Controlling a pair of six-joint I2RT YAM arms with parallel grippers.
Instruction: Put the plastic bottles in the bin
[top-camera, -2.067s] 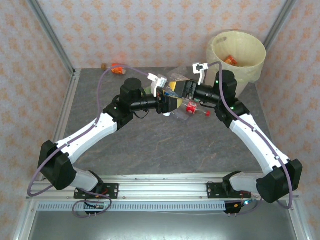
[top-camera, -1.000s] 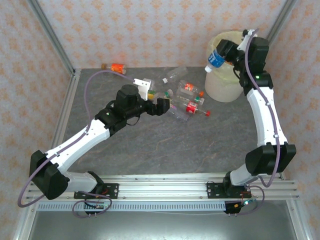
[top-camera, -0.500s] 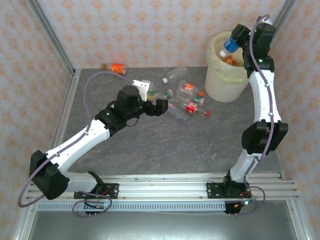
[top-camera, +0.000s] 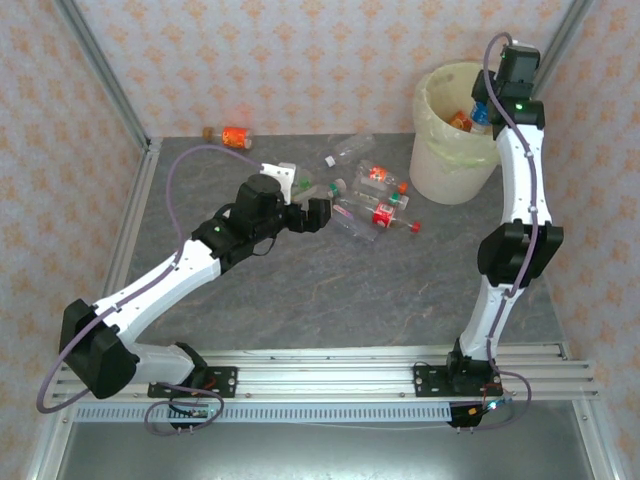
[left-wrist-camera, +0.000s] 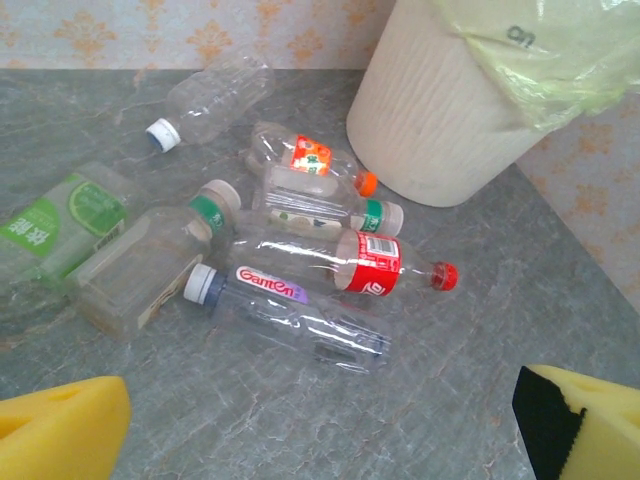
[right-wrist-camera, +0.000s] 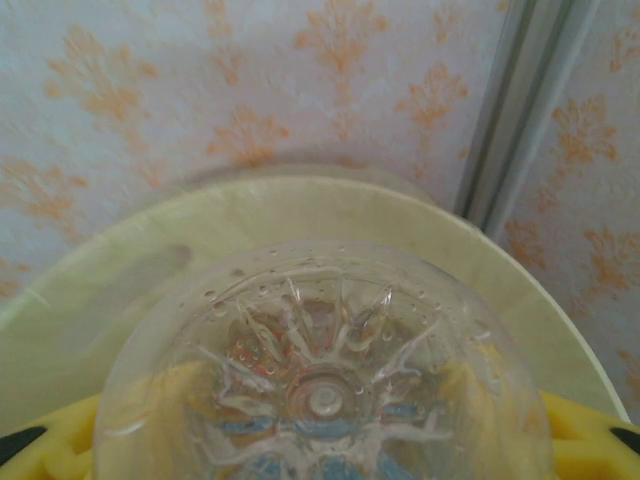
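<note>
The clear plastic bottle already hangs inside the bin's rim, so next my right gripper needs to ease farther over the bin's opening (top-camera: 458, 98) (right-wrist-camera: 320, 215) below it and release the bottle.
My right gripper (top-camera: 485, 101) hangs over the bin (top-camera: 440, 170), shut on a clear plastic bottle with a blue label (top-camera: 479, 115). From the right wrist, that bottle's ribbed base (right-wrist-camera: 325, 390) sits between the yellow pads (right-wrist-camera: 585, 435), with the bin's cream rim (right-wrist-camera: 300, 205) behind it. My left gripper (top-camera: 311, 214) stands open and empty beside the pile of plastic bottles (top-camera: 372, 207). Its wrist view shows a Ganten bottle (left-wrist-camera: 290, 315), a red-labelled one (left-wrist-camera: 372, 268), an orange-labelled one (left-wrist-camera: 311, 155) and a green-labelled one (left-wrist-camera: 70, 215) lying near the bin (left-wrist-camera: 440, 120).
A lone orange-labelled bottle (top-camera: 235, 137) lies at the back left by the wall. An orange bottle (top-camera: 460, 121) rests inside the bin. Metal frame posts (top-camera: 100, 80) and wallpapered walls close in the table. Bare grey tabletop (top-camera: 330, 300) lies in front of the pile.
My right arm has swung the blue-labelled bottle from the middle of the table to over the bin's mouth, tipping it downward. The left arm has shifted a little and opened.
</note>
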